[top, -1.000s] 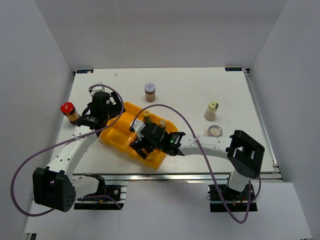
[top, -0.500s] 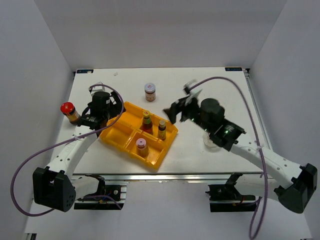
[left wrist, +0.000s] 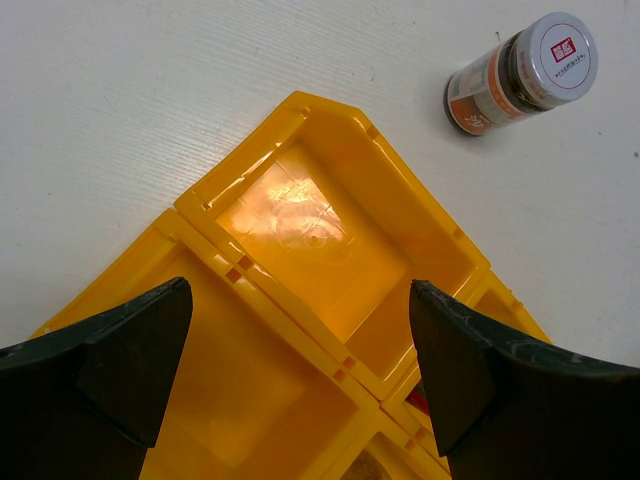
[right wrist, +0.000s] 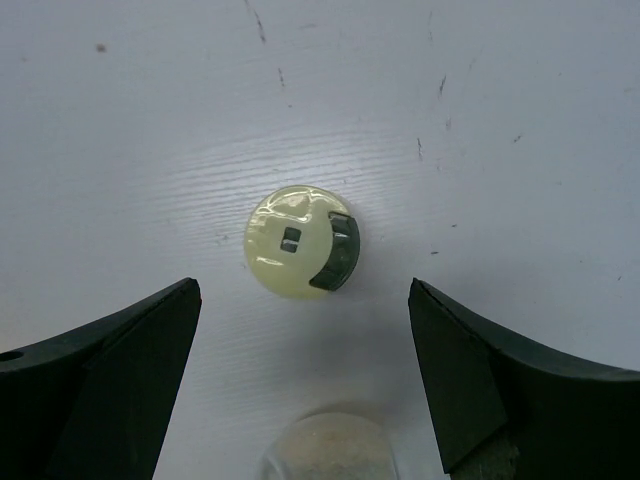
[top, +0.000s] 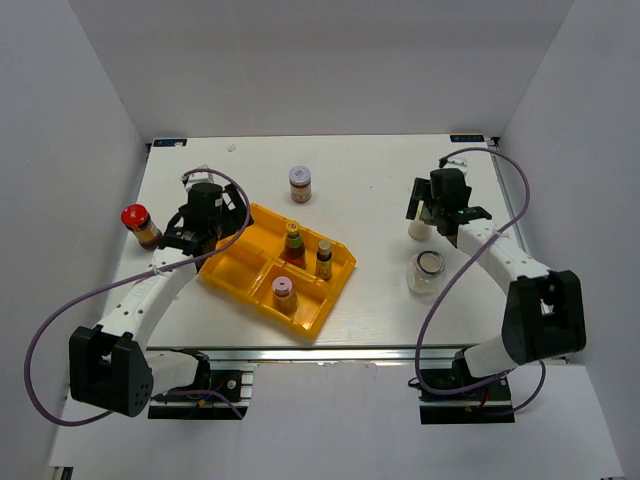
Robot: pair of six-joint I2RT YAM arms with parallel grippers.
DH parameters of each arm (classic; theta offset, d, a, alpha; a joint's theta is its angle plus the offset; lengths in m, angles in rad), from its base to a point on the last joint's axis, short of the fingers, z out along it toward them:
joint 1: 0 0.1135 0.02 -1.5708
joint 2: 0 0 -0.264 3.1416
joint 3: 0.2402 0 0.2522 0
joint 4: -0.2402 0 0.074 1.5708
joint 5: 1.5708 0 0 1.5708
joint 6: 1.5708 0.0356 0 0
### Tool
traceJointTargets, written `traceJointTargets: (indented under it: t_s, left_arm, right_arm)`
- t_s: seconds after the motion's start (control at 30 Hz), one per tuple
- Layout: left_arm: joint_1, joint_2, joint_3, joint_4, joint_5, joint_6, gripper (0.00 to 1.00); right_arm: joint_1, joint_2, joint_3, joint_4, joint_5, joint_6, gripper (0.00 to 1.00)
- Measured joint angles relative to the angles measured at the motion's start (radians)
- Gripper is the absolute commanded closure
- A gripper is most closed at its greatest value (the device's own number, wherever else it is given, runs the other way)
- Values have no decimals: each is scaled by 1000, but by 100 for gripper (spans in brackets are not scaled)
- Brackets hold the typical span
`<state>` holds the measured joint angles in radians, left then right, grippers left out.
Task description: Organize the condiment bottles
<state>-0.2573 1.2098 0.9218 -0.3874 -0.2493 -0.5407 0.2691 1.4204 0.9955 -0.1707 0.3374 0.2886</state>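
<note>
My right gripper lowers around the pale-green cap next and closes, since the cap lies below it, midway between its open fingers.
A yellow tray holds two yellow-capped bottles and a pink-capped jar. My left gripper hangs open and empty over the tray's two bare compartments; its fingers frame them. A silver-purple-capped jar stands behind the tray and also shows in the left wrist view. A red-capped bottle stands at far left. My right gripper is open above the pale-green-capped bottle, not touching it. A clear glass jar stands just in front.
The glass jar's rim shows close below the pale-green cap in the right wrist view. White walls enclose the table on the left, back and right. The table's right edge runs near my right arm.
My right gripper left the pink-capped jar in the tray's front compartment and swung right and back to above the pale-green-capped bottle. The left arm has barely moved.
</note>
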Motion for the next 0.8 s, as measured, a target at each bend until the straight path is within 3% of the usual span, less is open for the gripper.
traceJointTargets:
  t_s: [0.23,0.4,0.53,0.6,0.7,0.73,0.8]
  left_arm:
    - [0,10,0,2,0,2,2]
    - [0,24,0,0,0,2,2]
    - [0,26,0,1,0,2,2]
    - [0,26,0,0,0,2,2]
    - [0,26,0,0,0,2,2]
    - [0,26,0,0,-1,2,2]
    - [0,26,0,0,0,2,2]
  right_arm:
    - [-18,142,56,-11,-8,-8,11]
    - [-22,198,89,12,-2,-9,18]
    - [-22,235,112,10,11,-8,33]
    - [-23,243,117,9,18,-7,46]
    - [-23,243,117,8,27,0,57]
    - [-22,243,117,7,29,0,66]
    - [-23,243,117,5,31,-1,72]
